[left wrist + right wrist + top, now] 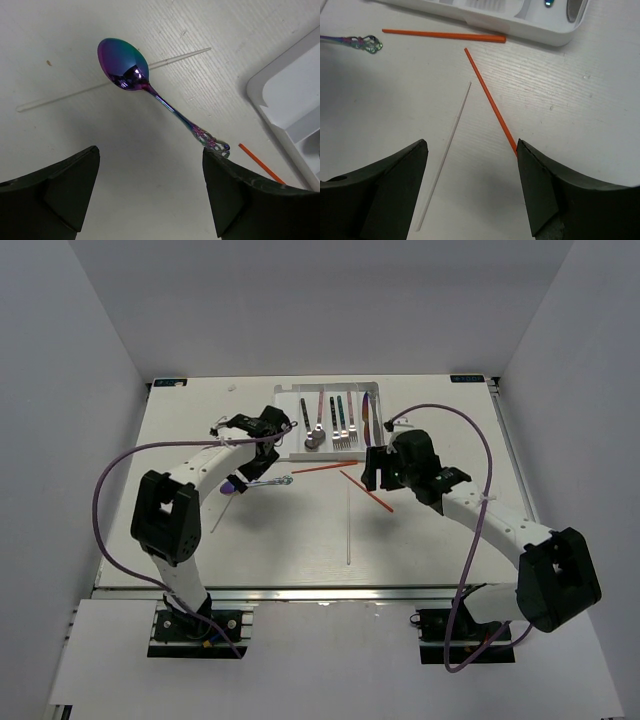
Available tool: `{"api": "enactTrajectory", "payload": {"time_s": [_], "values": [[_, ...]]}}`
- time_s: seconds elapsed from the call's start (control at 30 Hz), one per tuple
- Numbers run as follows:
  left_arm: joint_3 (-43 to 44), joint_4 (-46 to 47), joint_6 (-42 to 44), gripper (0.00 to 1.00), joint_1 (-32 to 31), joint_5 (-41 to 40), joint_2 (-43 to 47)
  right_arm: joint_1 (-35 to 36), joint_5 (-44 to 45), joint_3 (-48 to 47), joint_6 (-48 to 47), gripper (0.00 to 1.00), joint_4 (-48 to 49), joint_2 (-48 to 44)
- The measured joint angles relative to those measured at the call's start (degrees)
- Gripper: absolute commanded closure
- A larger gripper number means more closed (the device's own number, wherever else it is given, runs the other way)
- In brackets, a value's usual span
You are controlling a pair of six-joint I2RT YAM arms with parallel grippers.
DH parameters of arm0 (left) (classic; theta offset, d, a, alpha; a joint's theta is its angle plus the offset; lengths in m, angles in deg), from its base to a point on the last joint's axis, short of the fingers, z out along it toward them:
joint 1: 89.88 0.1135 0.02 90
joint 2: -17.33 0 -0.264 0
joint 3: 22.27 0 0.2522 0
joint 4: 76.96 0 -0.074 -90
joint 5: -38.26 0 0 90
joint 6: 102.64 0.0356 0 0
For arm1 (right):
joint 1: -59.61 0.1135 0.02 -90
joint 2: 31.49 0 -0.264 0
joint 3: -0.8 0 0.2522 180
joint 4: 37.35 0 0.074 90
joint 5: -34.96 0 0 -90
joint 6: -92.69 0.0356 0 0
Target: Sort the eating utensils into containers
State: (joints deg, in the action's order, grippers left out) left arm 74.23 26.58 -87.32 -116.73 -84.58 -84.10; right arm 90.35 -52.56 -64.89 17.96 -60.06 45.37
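Observation:
Next, my left gripper needs to lower onto the slim middle of the spoon's handle (258,483) (172,109) and close its fingers, since the spoon lies flat on the tabletop below them.
An iridescent purple spoon (125,67) lies flat on the table, its ornate handle end touching or just beside my left gripper's right fingertip (212,160). My left gripper (150,165) (262,465) hangs over it, open and empty. Two red-orange chopsticks lie below the tray: one (445,35) along its edge, the other (490,100) running slantwise to the right fingertip of my right gripper (472,155) (375,472), which is open and empty. The white divided tray (372,390) at the back holds spoons (316,435) and forks (342,430).
A thin clear chopstick (100,87) lies behind the spoon's bowl. Another pale chopstick (445,155) lies between my right fingers on the table. The tray's corner (290,100) lies to the right of my left gripper. Grey walls enclose the table.

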Motion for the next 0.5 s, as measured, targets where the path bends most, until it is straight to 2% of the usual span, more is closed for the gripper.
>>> {"api": "enactTrajectory", "payload": {"time_s": [0.1, 0.17, 0.3, 0.5], "values": [[0.04, 0.37, -1.01, 0.08, 0.0, 0.52, -3.67, -0.02, -0.81, 2.19, 0.44, 0.24, 1.07, -0.31], [0.09, 0.61, -1.99, 0.13, 0.0, 0.57, -7.13, -0.02, -1.64, 3.21, 0.66, 0.24, 1.07, -0.31], [0.07, 2.58, -2.71, 0.14, 0.0, 0.48, -12.98, -0.02, -3.32, 4.15, 0.83, 0.24, 1.53, -0.55], [-1.36, 7.26, -3.54, 0.16, -0.13, -1.62, -12.9, -0.02, -4.81, 5.31, 0.85, 0.24, 3.13, -2.4]]}}
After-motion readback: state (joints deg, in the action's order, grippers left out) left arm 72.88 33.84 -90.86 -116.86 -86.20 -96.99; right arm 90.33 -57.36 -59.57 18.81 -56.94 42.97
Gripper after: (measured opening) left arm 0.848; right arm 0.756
